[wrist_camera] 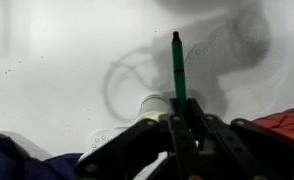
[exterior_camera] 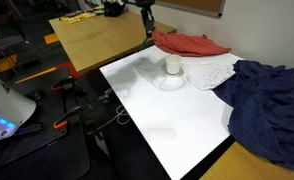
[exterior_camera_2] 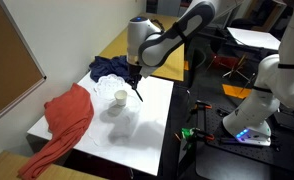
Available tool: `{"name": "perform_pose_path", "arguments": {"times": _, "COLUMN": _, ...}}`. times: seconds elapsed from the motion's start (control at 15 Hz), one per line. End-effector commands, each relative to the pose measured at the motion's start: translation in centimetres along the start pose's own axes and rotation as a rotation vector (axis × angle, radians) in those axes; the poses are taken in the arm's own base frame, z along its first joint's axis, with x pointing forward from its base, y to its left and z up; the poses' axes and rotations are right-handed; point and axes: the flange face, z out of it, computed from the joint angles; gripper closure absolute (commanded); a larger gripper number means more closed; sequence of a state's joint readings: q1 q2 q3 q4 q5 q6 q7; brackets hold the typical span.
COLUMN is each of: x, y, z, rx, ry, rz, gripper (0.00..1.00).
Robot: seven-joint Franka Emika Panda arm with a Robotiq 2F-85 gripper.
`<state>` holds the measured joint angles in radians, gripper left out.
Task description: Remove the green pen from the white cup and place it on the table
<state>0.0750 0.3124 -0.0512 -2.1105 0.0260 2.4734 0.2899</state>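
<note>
I will next lower my gripper beside the white cup and let go of the green pen on the bare tabletop, because that clear white patch is below my gripper.
My gripper is shut on the green pen, which sticks out from between the fingers over the white table. The white cup stands just beside the fingertips, partly hidden by them. In both exterior views the gripper hangs above the table, a little to the side of the cup. The pen shows as a thin dark stick below the fingers, clear of the cup.
A red cloth, a white patterned cloth and a dark blue cloth lie around the cup. A wooden table adjoins. A white machine stands beside the table.
</note>
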Motion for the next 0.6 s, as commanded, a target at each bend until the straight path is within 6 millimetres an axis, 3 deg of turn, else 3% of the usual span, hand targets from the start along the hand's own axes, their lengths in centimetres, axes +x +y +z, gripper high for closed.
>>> {"name": "perform_pose_path", "arguments": {"times": 0.0, "x": -1.2, "y": -0.8, "z": 2.4, "rx": -0.002, "ry": -0.053, "rz": -0.056, "gripper": 0.97}}
{"name": "perform_pose_path", "arguments": {"times": 0.53, "x": -2.5, "y": -0.6, "z": 10.4, "rx": -0.064, "ry": -0.155, "rz": -0.066, "gripper": 0.97}}
